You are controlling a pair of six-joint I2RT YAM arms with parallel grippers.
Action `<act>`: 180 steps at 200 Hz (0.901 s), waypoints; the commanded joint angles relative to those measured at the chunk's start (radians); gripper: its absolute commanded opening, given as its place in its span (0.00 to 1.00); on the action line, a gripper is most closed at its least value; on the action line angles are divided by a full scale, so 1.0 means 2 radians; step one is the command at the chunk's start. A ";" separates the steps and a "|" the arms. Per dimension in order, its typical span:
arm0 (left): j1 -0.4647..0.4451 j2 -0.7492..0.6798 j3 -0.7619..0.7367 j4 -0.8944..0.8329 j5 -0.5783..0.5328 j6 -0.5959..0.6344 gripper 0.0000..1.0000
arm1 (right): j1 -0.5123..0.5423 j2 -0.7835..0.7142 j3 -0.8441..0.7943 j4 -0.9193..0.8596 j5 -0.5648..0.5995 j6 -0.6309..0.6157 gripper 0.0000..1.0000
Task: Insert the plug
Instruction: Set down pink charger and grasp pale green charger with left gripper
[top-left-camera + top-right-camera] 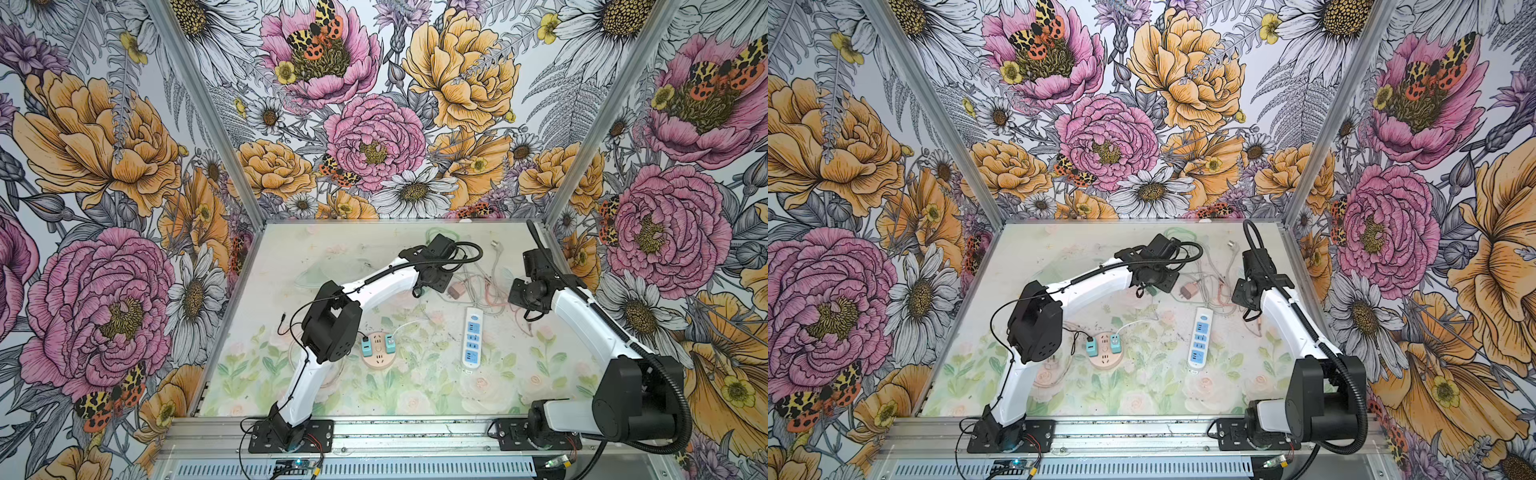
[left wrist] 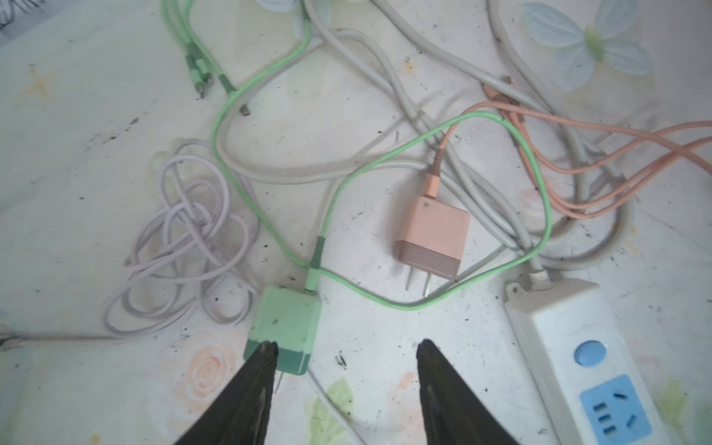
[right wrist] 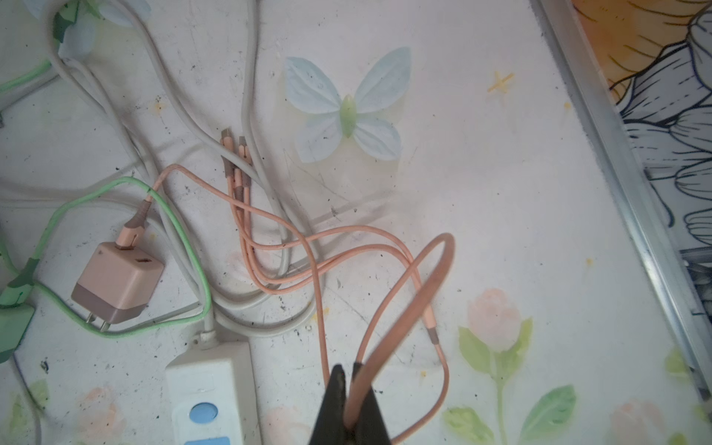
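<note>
The loop of pink cable [image 3: 435,269] hangs raised off the table, so my right gripper will move down slightly toward the table beside the white power strip and let go of the loop.
In the left wrist view a green plug [image 2: 285,327] lies flat on the table, its green cable [image 2: 443,146] looping away. My left gripper [image 2: 347,345] is open; one fingertip [image 2: 266,358] overlaps the plug's dark pronged end, and bare table shows between the fingers. A pink plug [image 2: 431,239] lies just beyond, prongs toward my left gripper. My right gripper [image 3: 348,368] is shut on a loop of the pink cable [image 3: 435,269], raised off the table. In both top views the strip [image 1: 473,336] [image 1: 1200,340] lies between the arms.
A round peach socket [image 1: 377,353] carrying two teal chargers sits near the left arm's elbow. Grey cords [image 2: 385,77], a lilac cable coil [image 2: 185,246] and loose pink connector ends [image 3: 235,150] tangle around the plugs. The metal frame edge [image 3: 616,173] runs close beside the right gripper.
</note>
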 commanded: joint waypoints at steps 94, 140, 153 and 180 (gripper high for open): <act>0.022 0.054 -0.016 0.004 -0.003 0.042 0.62 | -0.005 -0.001 -0.002 0.015 0.006 0.004 0.00; 0.016 0.069 -0.019 0.003 0.000 0.050 0.62 | -0.005 -0.001 -0.004 0.015 0.005 0.003 0.00; 0.015 0.072 -0.021 0.003 -0.005 0.051 0.62 | -0.006 -0.001 -0.004 0.015 0.006 0.003 0.00; 0.015 0.072 -0.025 0.004 -0.009 0.053 0.62 | -0.007 -0.002 -0.006 0.015 0.005 0.002 0.00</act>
